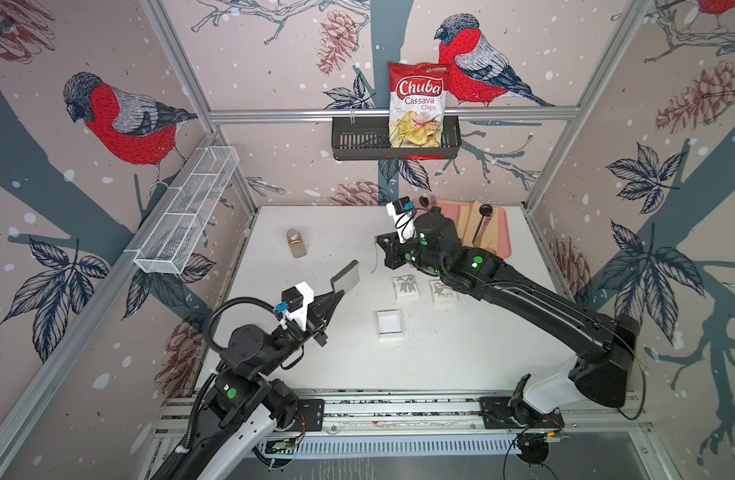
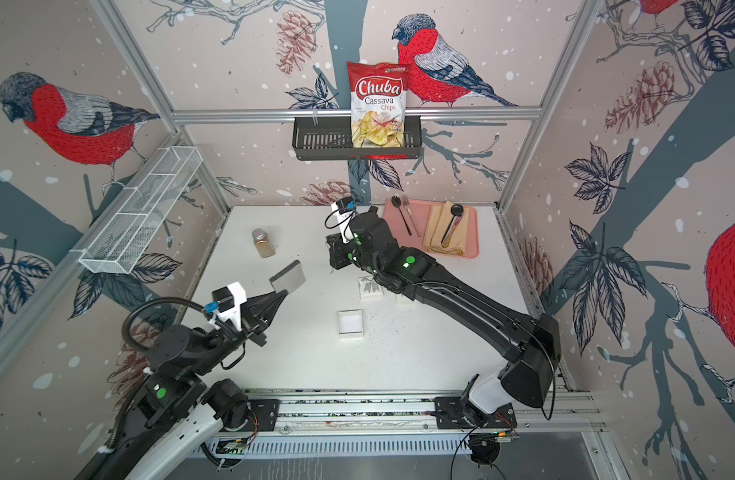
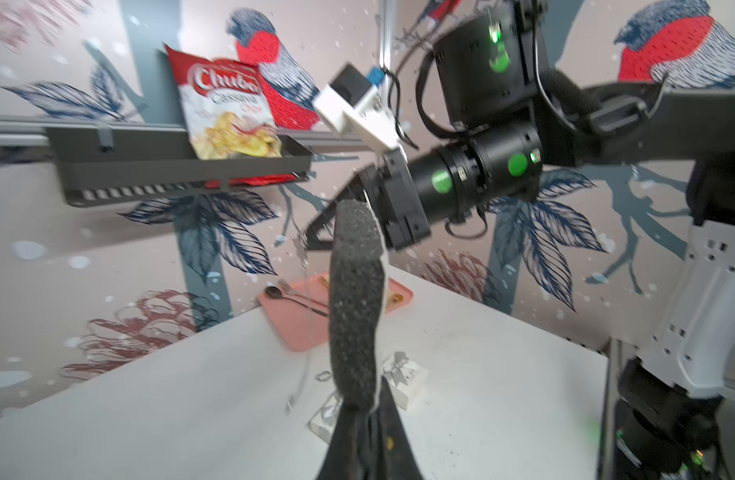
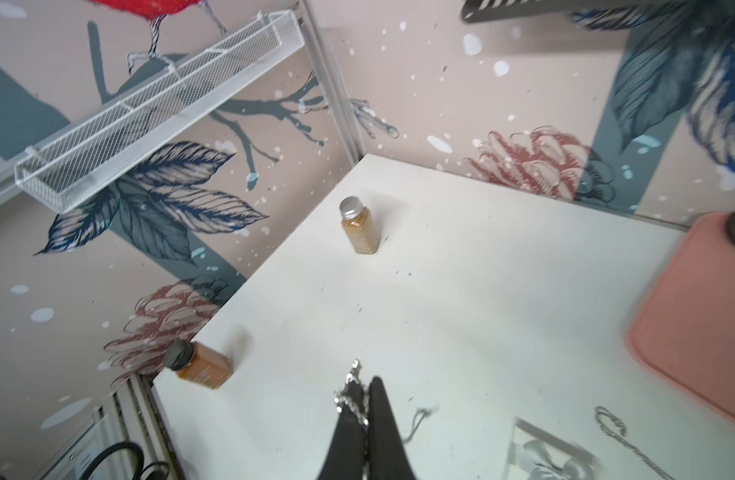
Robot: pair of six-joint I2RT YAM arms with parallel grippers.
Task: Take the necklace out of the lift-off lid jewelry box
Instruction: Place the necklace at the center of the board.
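Bare tabletop (image 2: 303,296) between the spice jar and the white box (image 2: 351,322) is below my gripper, toward the foam pad, so my right gripper should go down there next and release the necklace.
The open white jewelry box (image 1: 389,323) (image 2: 351,322) sits on the table with a bare white inside. My left gripper (image 1: 336,293) (image 3: 363,409) is raised to its left, shut on the edge of a grey foam pad (image 1: 345,276) (image 3: 353,307). My right gripper (image 1: 378,240) (image 4: 363,384) hovers behind the box, shut on the silver necklace (image 4: 351,390). Its thin chain (image 1: 375,259) (image 3: 305,328) hangs down toward the table. Two white pieces with silver bows (image 1: 405,286) (image 1: 442,291) lie under the right arm.
A spice jar (image 1: 296,243) (image 4: 359,226) stands at the back left. A pink tray (image 1: 503,245) with cutlery and a napkin lies at the back right. A black basket (image 1: 357,141) with a chips bag hangs on the back wall, a white wire shelf (image 1: 187,216) on the left wall.
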